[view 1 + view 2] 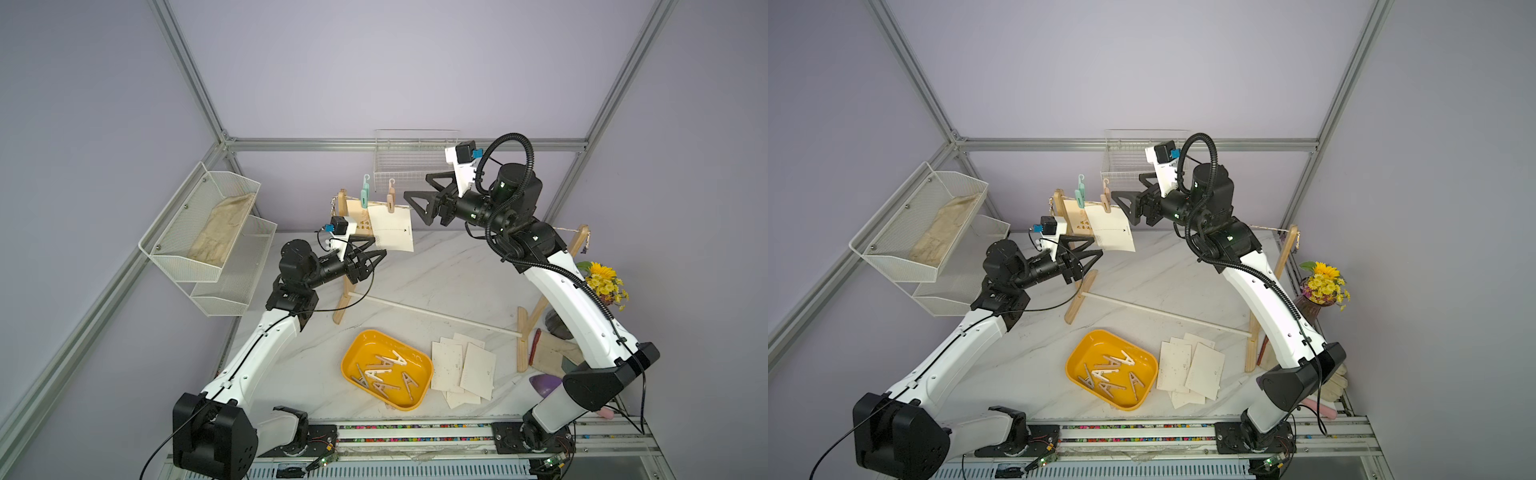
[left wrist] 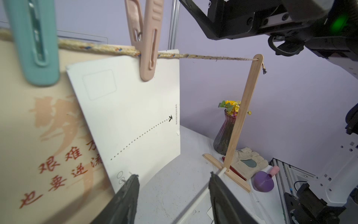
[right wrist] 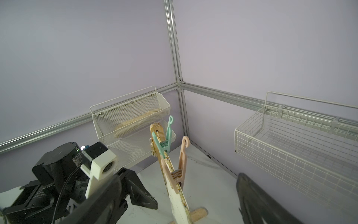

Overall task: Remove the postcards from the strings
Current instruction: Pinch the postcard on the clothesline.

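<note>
The pink clothespin holds only the white postcard's top, so the robot's left gripper will go up and move gently outward onto the white postcard's lower side edge point(image 1: 373, 230) point(image 2: 101, 156) by the tan postcard.
Two postcards hang on the string point(image 2: 213, 57). A pink clothespin point(image 1: 391, 197) point(image 2: 147, 48) pins the white postcard point(image 1: 392, 228) point(image 2: 135, 108) with its dotted line. Beside it, a teal clothespin point(image 1: 364, 193) point(image 2: 34, 48) holds the tan postcard point(image 1: 358, 214) point(image 2: 38, 145) with orange lettering. My left gripper point(image 1: 380, 246) point(image 2: 173, 175) is open at the white card's lower corner, one fingertip point(image 2: 133, 178) right by the corner. My right gripper point(image 1: 416, 185) point(image 3: 179, 176) is wide open at string height, just right of the pink clothespin point(image 3: 182, 155). Several loose postcards point(image 1: 461, 368) lie on the table.
A yellow tray point(image 1: 345, 365) holding clothespins sits at the front middle. The wooden posts point(image 2: 242, 114) are joined by a white rod point(image 1: 436, 313). Wire baskets point(image 1: 199, 232) point(image 3: 290, 139) hang on the walls. A vase of flowers point(image 1: 604, 282), a glove point(image 2: 246, 161) and a purple object point(image 2: 263, 181) crowd the right side.
</note>
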{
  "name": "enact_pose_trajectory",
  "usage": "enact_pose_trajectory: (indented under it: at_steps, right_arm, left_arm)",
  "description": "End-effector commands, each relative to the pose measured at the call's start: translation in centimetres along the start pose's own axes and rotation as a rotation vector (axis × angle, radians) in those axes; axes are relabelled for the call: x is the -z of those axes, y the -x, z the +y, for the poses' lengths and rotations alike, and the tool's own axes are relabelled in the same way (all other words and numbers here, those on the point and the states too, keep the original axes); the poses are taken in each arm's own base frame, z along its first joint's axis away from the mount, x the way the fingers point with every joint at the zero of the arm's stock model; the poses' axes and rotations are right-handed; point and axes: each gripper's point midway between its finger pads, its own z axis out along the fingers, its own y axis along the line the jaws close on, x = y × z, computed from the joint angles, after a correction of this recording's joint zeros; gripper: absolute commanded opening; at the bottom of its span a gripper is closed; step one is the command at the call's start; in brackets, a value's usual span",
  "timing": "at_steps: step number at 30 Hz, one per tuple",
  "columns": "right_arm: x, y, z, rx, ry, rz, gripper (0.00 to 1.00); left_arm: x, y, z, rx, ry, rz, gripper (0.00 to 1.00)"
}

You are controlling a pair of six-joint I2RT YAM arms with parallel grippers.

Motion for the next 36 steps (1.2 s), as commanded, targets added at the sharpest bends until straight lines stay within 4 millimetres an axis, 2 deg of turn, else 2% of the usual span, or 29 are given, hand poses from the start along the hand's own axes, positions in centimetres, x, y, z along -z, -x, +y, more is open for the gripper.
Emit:
enact_pose_trajectory:
  at_steps: [1,7,15,19,22,26,36]
  right_arm:
    - [0.6,0.5,0.7,0.0,0.031,-0.01,0.94]
    - [0.4,0.3,1.2,0.0,0.074,-0.014,0.94]
    - [0.0,0.0,1.3,0.002,0.093,-0.01,0.94]
    - [-0.2,-0.1,1.3,0.006,0.095,-0.008,0.94]
    - [-0.3,-0.2,1.1,0.006,0.092,-0.006,0.94]
    - [-0.5,-0.3,0.8,0.013,0.082,-0.006,0.94]
    - [-2.4,-1.6,-1.3,-0.045,0.026,0.032,0.94]
  left_arm:
    - [0.4,4.8,0.1,-0.134,0.043,-0.106,0.59]
    - [-0.9,4.7,1.6,-0.14,0.055,-0.09,0.59]
    - [-1.0,4.8,4.1,-0.161,0.18,-0.094,0.59]
    - [-1.7,4.7,3.8,-0.145,0.124,-0.085,0.59]
    - [-2.4,4.7,2.4,-0.139,0.013,-0.072,0.59]
    - [-2.7,4.7,0.9,-0.124,-0.085,-0.067,0.49]
    - [-1.8,4.2,0.4,-0.129,-0.071,-0.083,0.21]
